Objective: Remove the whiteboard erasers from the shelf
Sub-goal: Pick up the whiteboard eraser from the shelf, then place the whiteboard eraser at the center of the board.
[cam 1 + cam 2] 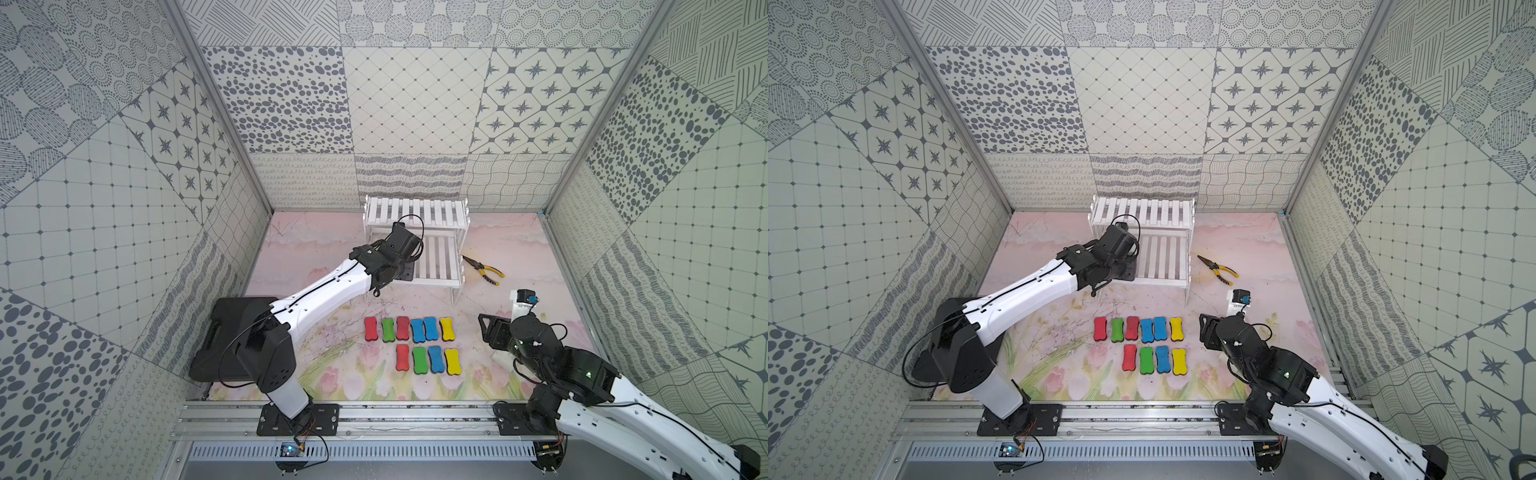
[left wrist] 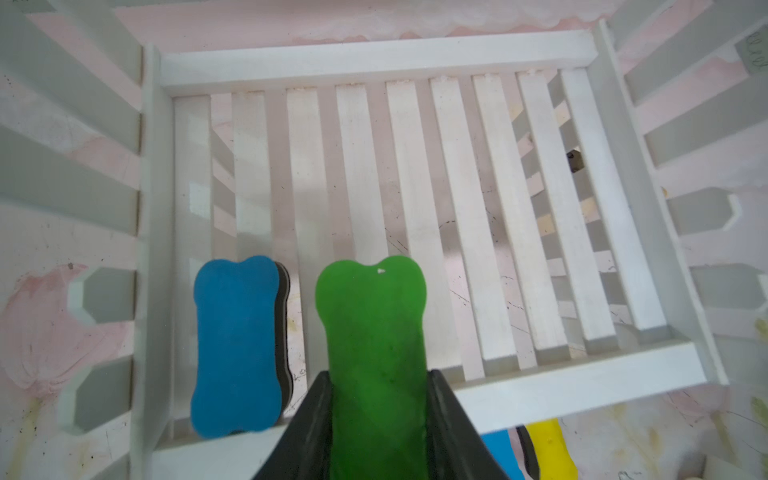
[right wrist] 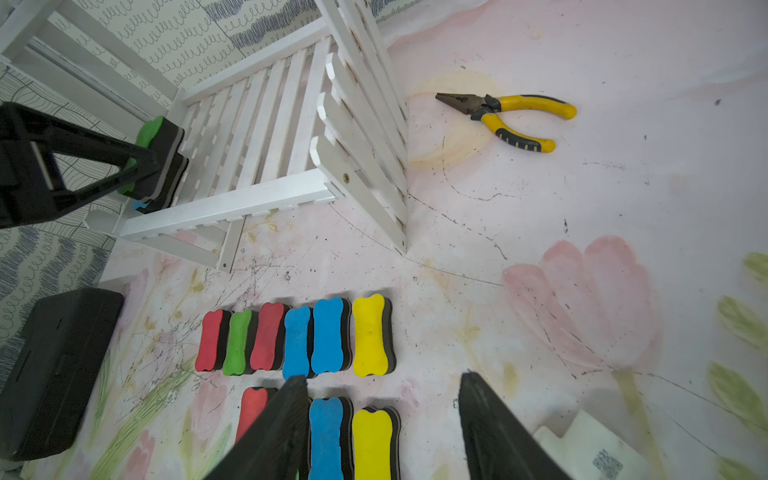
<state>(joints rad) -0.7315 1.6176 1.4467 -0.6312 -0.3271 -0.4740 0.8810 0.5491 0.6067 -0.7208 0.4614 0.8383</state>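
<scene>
My left gripper moves back and down next to release the green eraser on the mat beside the near row's red eraser, since that spot is empty.
My left gripper (image 2: pixel 378 374) is shut on a green whiteboard eraser (image 2: pixel 372 316) at the left end of the lower tier of the white slatted shelf (image 2: pixel 374 54). A blue eraser (image 2: pixel 237 345) lies on the slats right beside it. In both top views the wrist hides this grip, over the shelf (image 1: pixel 415 212). The right wrist view shows the green eraser (image 3: pixel 151 126) between the black fingers. Several erasers (image 1: pixel 409 328) lie in two rows on the mat. My right gripper (image 3: pixel 382 378) hangs open over the mat, beside the yellow eraser (image 3: pixel 372 444) of the near row.
Yellow-handled pliers (image 1: pixel 484 270) lie on the mat to the right of the shelf. A black plastic case (image 1: pixel 224 332) sits at the left wall under the left arm. A small white block (image 1: pixel 521 305) stands near the right arm. Patterned walls close in three sides.
</scene>
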